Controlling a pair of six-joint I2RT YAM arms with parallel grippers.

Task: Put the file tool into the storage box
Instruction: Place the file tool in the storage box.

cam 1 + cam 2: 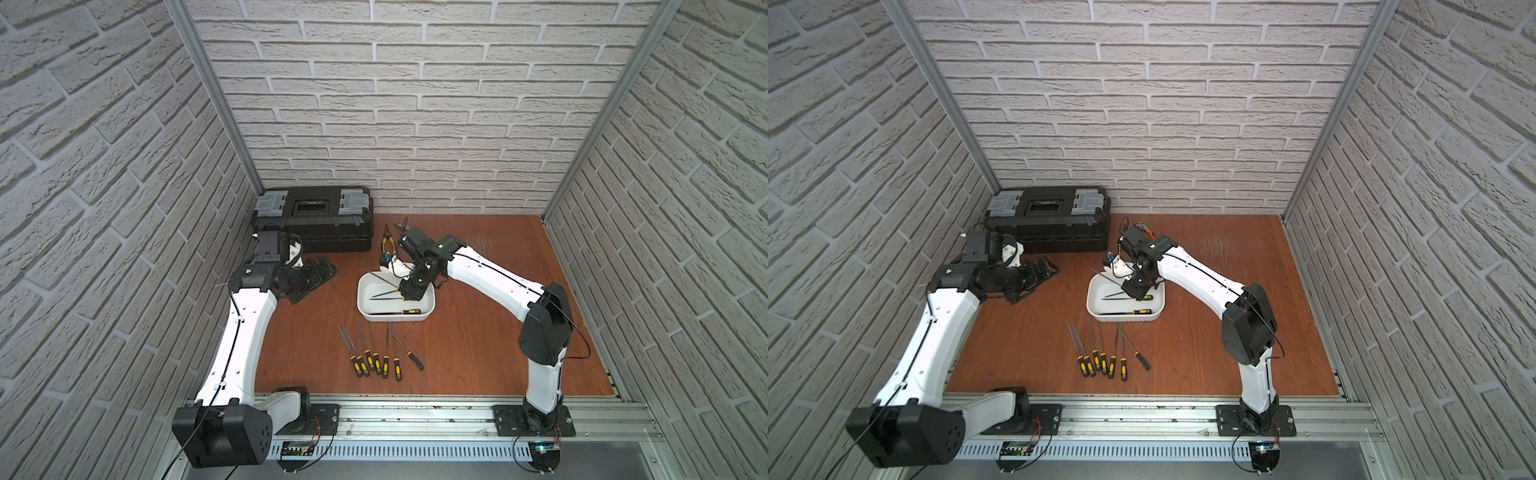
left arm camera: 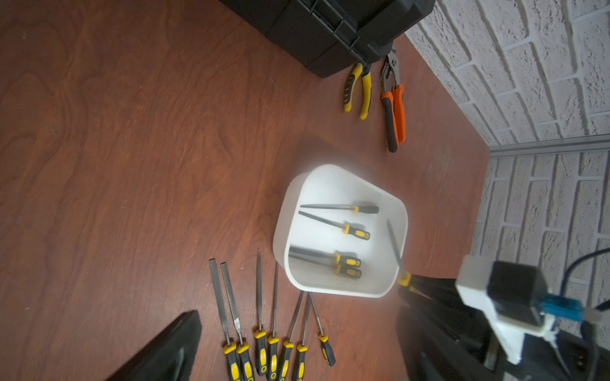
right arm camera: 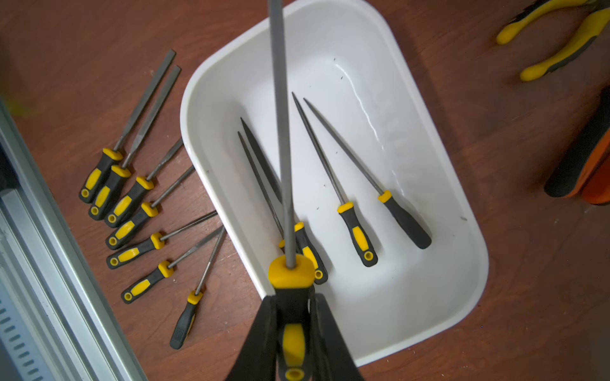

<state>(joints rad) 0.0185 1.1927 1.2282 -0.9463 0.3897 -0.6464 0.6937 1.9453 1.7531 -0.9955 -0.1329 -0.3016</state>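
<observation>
The file tool's handle should go down into the open gap between the paired files and be released there by my right gripper, since the bare bottom of the box is below my gripper.
My right gripper (image 3: pixel 292 303) is shut on the black-and-yellow handle of the file tool (image 3: pixel 280 132). The file's grey shaft points out over the white storage box (image 3: pixel 185 109). In both top views this gripper (image 1: pixel 409 291) (image 1: pixel 1133 291) hangs above the box's (image 1: pixel 360 305) (image 1: pixel 1089 307) far side, and the file (image 1: pixel 380 277) slants to the left over the rim. Several files (image 3: pixel 355 231) lie inside the box. My left gripper (image 1: pixel 316 277) (image 1: pixel 1038 274) hovers open and empty, left of the box near the toolbox. Both of its fingers (image 2: pixel 171 346) show in the left wrist view.
Several loose files (image 1: pixel 376 359) (image 2: pixel 264 349) lie in a row in front of the box. A black toolbox (image 1: pixel 316 220) stands at the back left. Yellow pliers (image 1: pixel 388 243) and orange pliers (image 2: pixel 394 109) lie behind the box. An aluminium rail (image 1: pixel 415 411) runs along the front edge.
</observation>
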